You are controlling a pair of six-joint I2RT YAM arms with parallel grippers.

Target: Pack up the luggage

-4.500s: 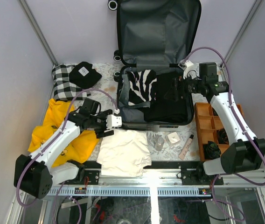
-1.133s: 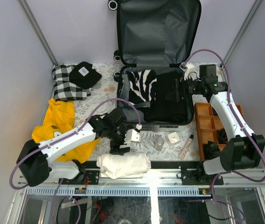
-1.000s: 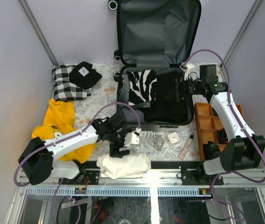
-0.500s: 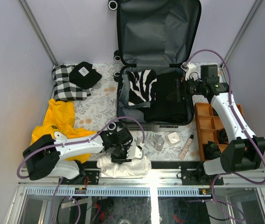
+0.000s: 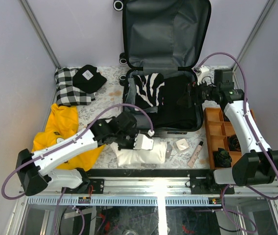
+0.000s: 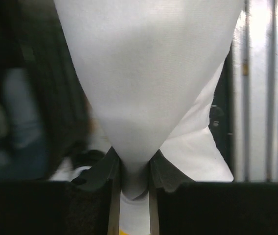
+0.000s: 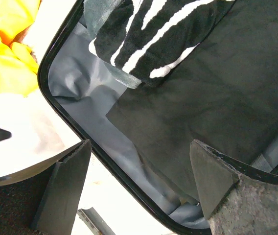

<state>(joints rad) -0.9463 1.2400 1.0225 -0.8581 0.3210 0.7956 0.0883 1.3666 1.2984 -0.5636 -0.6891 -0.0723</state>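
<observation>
The white garment goes over the luggage's near side in my left gripper next, then down and free, as the bare lining before the zebra-striped garment lies outward of the gripper.
The luggage lies open at the back, its grey-lined lid leaning on the wall. A zebra-striped garment and a black garment lie in its lower half. My left gripper is shut on a folded white garment, held just in front of the luggage. In the left wrist view the white garment fans out from the pinch between the left gripper fingers. My right gripper hovers open over the black garment near the luggage's right wall. The right wrist view has this gripper empty above the grey lining.
A yellow garment, a checked cloth and a black cap lie on the left. An orange compartment tray stands at the right. A small bottle, a white jar and a tube lie in front of the luggage.
My left gripper dropped onto the white garment at the near edge, shut on it and pulled it up and back toward the luggage. The right arm shifted only slightly.
</observation>
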